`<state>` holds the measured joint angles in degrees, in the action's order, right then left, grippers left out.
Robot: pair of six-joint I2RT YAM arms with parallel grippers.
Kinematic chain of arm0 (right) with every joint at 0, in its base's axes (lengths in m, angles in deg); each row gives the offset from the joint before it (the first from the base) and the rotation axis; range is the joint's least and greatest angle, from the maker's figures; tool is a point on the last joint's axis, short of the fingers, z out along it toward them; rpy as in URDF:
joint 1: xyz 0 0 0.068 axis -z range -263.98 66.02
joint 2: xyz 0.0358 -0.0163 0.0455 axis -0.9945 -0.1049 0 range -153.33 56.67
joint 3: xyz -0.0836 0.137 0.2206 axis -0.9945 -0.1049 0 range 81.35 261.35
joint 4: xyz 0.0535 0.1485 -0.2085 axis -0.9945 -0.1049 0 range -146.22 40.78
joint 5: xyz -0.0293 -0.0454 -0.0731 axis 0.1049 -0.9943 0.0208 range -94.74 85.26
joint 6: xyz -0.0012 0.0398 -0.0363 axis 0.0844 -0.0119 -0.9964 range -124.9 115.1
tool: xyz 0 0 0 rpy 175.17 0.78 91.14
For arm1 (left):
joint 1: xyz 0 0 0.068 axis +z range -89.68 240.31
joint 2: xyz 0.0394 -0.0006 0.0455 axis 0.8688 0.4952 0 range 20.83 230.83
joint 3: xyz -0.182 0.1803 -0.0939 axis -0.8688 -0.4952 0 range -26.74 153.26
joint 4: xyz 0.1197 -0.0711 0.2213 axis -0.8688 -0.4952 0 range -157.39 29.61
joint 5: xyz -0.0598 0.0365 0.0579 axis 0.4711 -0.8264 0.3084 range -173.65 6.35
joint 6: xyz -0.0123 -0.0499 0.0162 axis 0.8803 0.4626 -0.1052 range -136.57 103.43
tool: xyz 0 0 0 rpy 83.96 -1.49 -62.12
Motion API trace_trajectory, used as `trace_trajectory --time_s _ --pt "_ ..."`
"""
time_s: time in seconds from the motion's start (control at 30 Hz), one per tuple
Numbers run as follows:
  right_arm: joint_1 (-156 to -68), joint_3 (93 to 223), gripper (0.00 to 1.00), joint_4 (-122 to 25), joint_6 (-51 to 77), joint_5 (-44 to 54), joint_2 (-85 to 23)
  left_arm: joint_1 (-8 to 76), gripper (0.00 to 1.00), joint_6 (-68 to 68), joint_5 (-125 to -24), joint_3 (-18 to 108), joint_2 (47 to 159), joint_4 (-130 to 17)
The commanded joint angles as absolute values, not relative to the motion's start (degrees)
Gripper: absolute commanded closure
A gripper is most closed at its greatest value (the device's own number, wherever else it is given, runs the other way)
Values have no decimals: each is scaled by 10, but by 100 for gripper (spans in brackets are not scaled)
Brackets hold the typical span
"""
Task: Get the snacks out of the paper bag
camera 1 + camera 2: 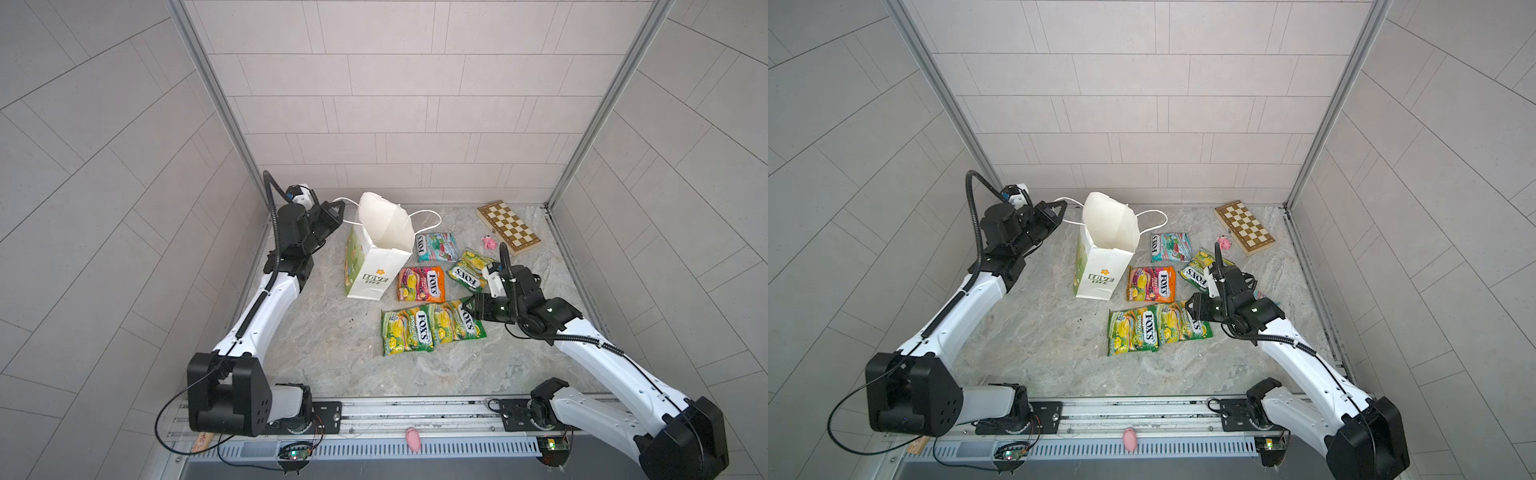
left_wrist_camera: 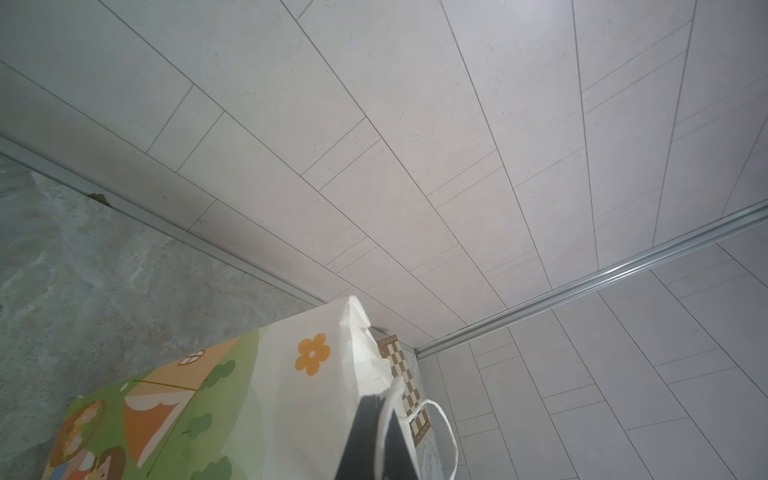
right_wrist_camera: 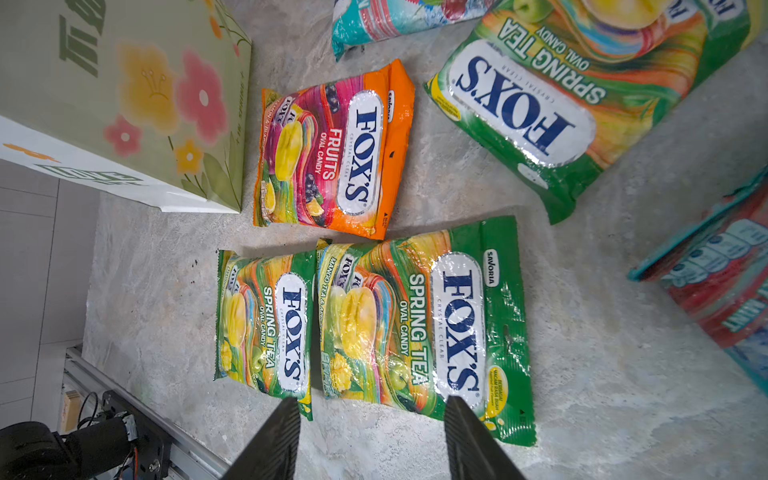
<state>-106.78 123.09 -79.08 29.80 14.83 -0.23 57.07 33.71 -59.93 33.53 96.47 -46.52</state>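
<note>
Next I should draw my left gripper to the left, away from the snacks, and release the white cord handle there, since the bag stands upright close beside the snacks.
The white paper bag (image 1: 374, 266) (image 1: 1100, 266) stands upright and open-mouthed at the back left, and I see its printed outer sides and its white inner wall. My left gripper (image 1: 338, 206) (image 2: 384, 409) is shut on the bag's white cord handle (image 2: 388, 424) beside the bag's rim. Several FOX'S snacks lie flat to the right of the bag: a teal-and-red one (image 1: 436, 246), an orange-pink one (image 1: 420, 283) (image 3: 332, 153) and three yellow-green ones (image 1: 406, 331) (image 1: 453, 321) (image 1: 471, 270). My right gripper (image 1: 467, 306) (image 3: 372, 409) hovers open just over the edge of the front yellow-green packets, holding nothing.
A folded chessboard (image 1: 508, 227) lies at the back right with a small pink toy (image 1: 489, 242) beside it. Another pink toy (image 1: 413, 438) sits on the front rail. Another teal-and-red packet (image 3: 715, 266) lies under my right arm. Tiled walls close in on three sides.
</note>
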Motion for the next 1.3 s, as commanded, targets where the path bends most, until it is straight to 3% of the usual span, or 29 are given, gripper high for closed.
trace_trajectory --time_s 0.0,0.3,0.47,0.6,0.7,0.8,1.1,1.27 --pt "-1065 1223 43 -793 295 146 -3 595 100 338 -584 318 935 -446" --pt "-1064 1219 43 -793 296 136 1 643 98 253 -631 311 886 -568" --pt "-1063 1219 42 -792 297 136 -1 647 70 216 -644 311 878 -603" --pt "-1063 1217 43 -792 297 133 2 649 32 192 -650 325 874 -636" --pt "-1063 1214 43 -791 297 120 7 650 16 159 -661 344 862 -677" --pt "-1062 1210 43 -791 297 99 11 650 6 116 -664 366 844 -720" --pt "-1053 1204 42 -800 284 -23 32 650 0 -11 -660 404 766 -910" --pt "-1031 1205 42 -805 264 -104 43 650 0 5 -713 369 697 -977"
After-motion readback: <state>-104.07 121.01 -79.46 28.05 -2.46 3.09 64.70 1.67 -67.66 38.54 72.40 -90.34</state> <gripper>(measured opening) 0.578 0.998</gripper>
